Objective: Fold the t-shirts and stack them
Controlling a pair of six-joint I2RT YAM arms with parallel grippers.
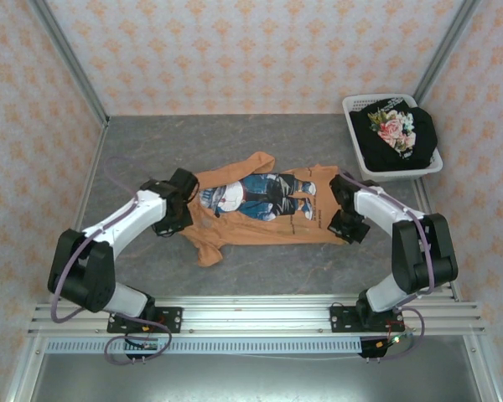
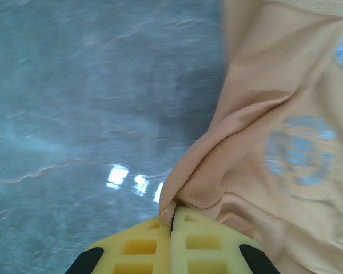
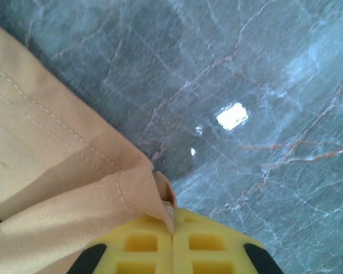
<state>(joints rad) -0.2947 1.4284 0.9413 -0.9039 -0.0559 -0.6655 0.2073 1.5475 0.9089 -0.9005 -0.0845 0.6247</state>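
Note:
The t-shirt's near side is still unfolded. My left gripper will next fold its pinched cloth over, moving up, outward and down toward the t-shirt's far shoulder, and let go of it.
The orange t-shirt lies spread across the middle of the table, cartoon print facing up, sleeves toward the left. My left gripper is shut on the shirt's left end near the shoulder; the orange cloth bunches into the pinched yellow fingertips. My right gripper is shut on the hem corner at the shirt's right end, and the stitched hem folds into the closed yellow fingertips. The black t-shirt with pink flowers sits crumpled in the basket.
A white plastic laundry basket stands at the back right of the grey marbled table. Patterned walls enclose the table on three sides. A metal rail with both arm bases runs along the near edge.

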